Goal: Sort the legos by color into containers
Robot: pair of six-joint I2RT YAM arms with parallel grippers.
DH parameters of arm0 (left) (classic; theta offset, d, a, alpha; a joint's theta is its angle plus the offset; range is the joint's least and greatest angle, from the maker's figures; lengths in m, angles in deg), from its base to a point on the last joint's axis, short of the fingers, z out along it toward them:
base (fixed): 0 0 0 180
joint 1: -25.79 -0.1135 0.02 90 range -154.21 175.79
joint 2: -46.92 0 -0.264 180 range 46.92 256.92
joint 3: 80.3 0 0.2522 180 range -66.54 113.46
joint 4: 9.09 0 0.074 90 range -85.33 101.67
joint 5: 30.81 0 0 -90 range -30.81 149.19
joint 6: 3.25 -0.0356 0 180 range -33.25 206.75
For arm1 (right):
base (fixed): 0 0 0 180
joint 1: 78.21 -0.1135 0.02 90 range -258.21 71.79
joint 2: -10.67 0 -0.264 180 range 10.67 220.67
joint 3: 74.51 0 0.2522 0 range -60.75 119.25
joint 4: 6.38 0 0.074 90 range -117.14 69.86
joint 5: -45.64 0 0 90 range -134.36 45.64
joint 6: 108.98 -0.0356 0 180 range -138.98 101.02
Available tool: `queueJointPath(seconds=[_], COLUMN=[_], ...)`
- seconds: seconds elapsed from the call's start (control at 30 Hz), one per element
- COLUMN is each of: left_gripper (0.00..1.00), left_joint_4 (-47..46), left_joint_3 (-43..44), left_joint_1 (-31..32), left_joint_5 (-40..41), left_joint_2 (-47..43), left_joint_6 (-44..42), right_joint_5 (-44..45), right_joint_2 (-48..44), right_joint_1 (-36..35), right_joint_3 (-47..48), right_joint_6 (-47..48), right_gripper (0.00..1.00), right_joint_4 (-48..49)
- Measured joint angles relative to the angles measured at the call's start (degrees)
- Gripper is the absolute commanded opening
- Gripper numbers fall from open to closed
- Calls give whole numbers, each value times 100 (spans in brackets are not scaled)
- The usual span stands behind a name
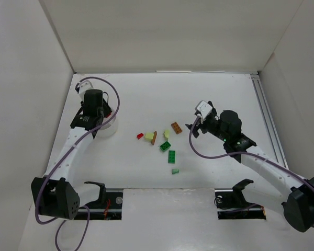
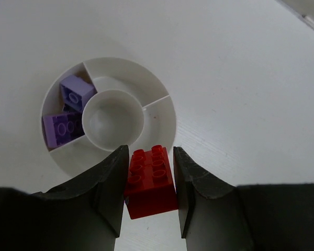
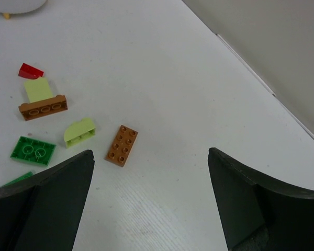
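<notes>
My left gripper should next go down and release the red brick (image 2: 149, 180) in the container's empty near section (image 2: 88, 157), as that lies below it and to its left in the wrist view.
My left gripper (image 2: 149, 157) is shut on a red brick (image 2: 149, 180) and holds it over the near rim of a round white container (image 2: 162, 112). The container has a centre cup and outer compartments; two purple bricks (image 2: 68, 112) lie in its left compartment. In the top view the left gripper (image 1: 98, 116) is over the container (image 1: 109, 129). My right gripper (image 3: 150, 154) is open and empty above the table, just right of an orange-brown brick (image 3: 122, 145). It also shows in the top view (image 1: 197, 121).
Loose bricks lie mid-table: a pale green curved one (image 3: 80, 132), a brown strip (image 3: 42, 108), a pale yellow piece (image 3: 35, 90), a small red piece (image 3: 30, 70), green ones (image 1: 165, 146) (image 1: 171, 156) and a pale green one (image 1: 175, 171). White walls enclose the table.
</notes>
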Motion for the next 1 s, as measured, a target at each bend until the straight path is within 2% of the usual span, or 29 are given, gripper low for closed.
queueJointPath(seconds=[0.4, 1.0], left_gripper=[0, 3], left_joint_4=[151, -131], left_joint_3=[-470, -708], left_joint_1=[0, 0], left_joint_5=[330, 533], left_joint_2=[-146, -107], left_joint_6=[212, -48], right_joint_5=[-590, -662], right_joint_2=[358, 352], right_joint_1=[173, 251], right_joint_3=[0, 0], right_joint_6=[-83, -83], right_gripper=[93, 93], right_joint_4=[-13, -9])
